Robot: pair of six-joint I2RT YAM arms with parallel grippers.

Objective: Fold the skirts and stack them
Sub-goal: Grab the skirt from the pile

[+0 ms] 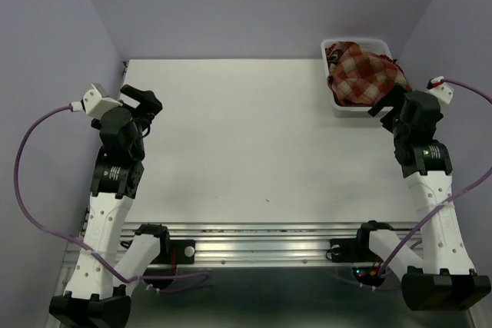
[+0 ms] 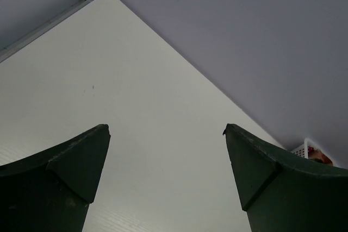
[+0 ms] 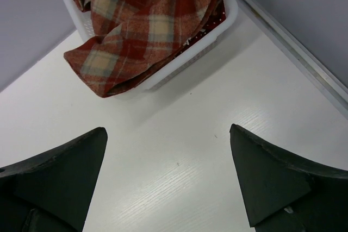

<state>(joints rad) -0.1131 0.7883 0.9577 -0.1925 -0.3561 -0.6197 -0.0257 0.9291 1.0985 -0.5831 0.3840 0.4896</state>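
The right gripper swings over and down onto the checked skirt's folded end (image 1: 339, 81) (image 3: 107, 50) next, which juts out outward of the gripper and to its left in the top view.
The red-and-cream checked skirt (image 1: 363, 73) lies heaped in a white basket (image 1: 340, 105) at the table's back right and hangs over its near rim; it also shows in the right wrist view (image 3: 142, 23). A dark red dotted skirt (image 3: 215, 19) peeks out beneath it; I cannot tell whether another lies under it. My right gripper (image 1: 387, 103) is open and empty just in front of the basket, above the table (image 3: 168, 131). My left gripper (image 1: 146, 103) is open and empty over the table's left side (image 2: 166, 129).
The white table (image 1: 246, 144) has a metal rail along its near edge (image 1: 254, 240). Purple walls close in the back and sides. The basket's corner shows far off in the left wrist view (image 2: 304, 149).
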